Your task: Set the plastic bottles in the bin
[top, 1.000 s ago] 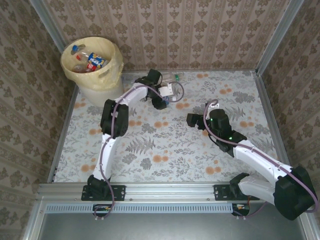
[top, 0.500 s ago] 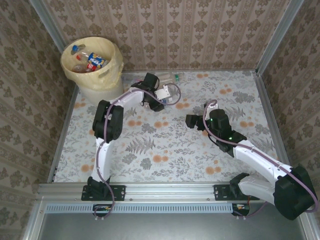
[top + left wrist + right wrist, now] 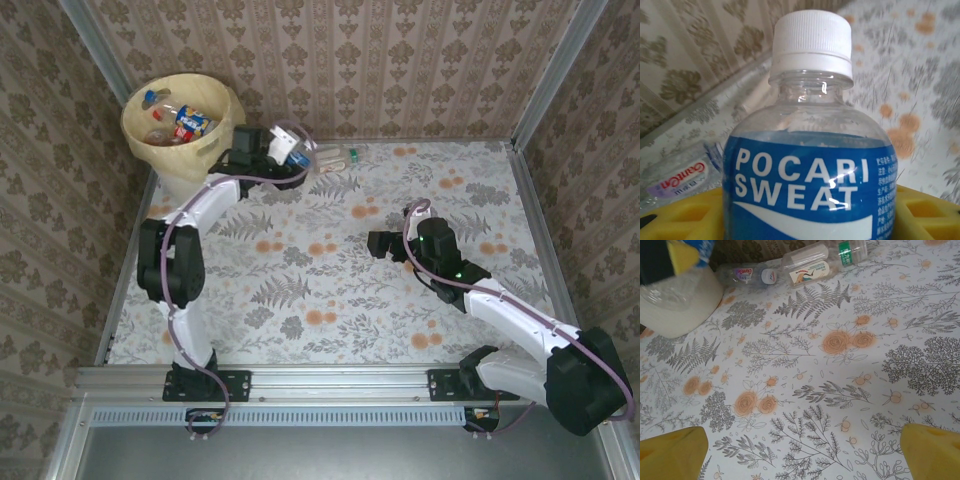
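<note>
The bin's opening is outward of my left gripper, so my left gripper should next lift and swing outward over the bin's rim to let go of the bottle inside.
My left gripper point(image 3: 285, 150) is shut on a clear Pocari Sweat bottle point(image 3: 807, 165) with a blue label and white cap. It holds the bottle in the air just right of the bin point(image 3: 195, 175), the cream-yellow bucket at the back left. Several bottles point(image 3: 183, 122) lie inside the bin. Two more bottles lie on the table by the back wall: a clear one with a green label point(image 3: 820, 260) and a crushed one with a red label point(image 3: 752, 275). My right gripper point(image 3: 802, 452) hangs open over the floral table centre, its yellow fingertips point(image 3: 670, 452) wide apart.
The floral tablecloth point(image 3: 330, 290) covers the table, which is walled on three sides by patterned panels with metal rails point(image 3: 535, 235). The bin's side point(image 3: 680, 305) rises at the left of the right wrist view.
The left arm has swung from the table's back centre leftward to the bin, carrying the blue-labelled bottle. The right gripper has crept slightly left.
</note>
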Controlling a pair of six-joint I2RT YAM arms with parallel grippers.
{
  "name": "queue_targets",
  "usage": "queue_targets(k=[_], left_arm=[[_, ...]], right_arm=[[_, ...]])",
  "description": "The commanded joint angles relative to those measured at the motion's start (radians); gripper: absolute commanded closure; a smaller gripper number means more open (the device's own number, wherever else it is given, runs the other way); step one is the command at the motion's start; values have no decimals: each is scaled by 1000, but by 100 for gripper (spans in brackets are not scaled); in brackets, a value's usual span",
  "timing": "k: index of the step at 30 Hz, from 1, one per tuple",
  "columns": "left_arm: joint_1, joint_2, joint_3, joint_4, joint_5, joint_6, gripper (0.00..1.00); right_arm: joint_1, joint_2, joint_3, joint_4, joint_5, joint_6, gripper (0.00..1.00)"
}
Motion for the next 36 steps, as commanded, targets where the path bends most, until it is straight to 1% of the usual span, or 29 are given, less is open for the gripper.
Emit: queue_targets(k=[1, 8, 14, 17, 20, 25, 31, 36], left_arm=[[19, -72, -23, 109, 141, -165, 49], [35, -176, -27, 116, 117, -245, 50], [46, -269, 14, 114, 4, -341, 51], [45, -315, 16, 174, -27, -356, 51], [46, -341, 33, 222, -105, -370, 51], [66, -335, 93, 281, -253, -415, 52], [125, -270, 172, 368, -371, -529, 52], [168, -174, 289, 339, -476, -614, 50]], right_arm=[[-2, -5, 11, 38, -17, -4, 0], [-2, -13, 14, 41, -18, -2, 0], [-2, -30, 8, 47, -14, -1, 0], [-2, -28, 9, 55, -8, -8, 0], [-2, -16, 23, 58, -11, -20, 0], [-2, 1, 40, 68, -26, -20, 0], [-2, -2, 18, 78, -22, -1, 0], [-2, -14, 11, 70, -15, -1, 0]])
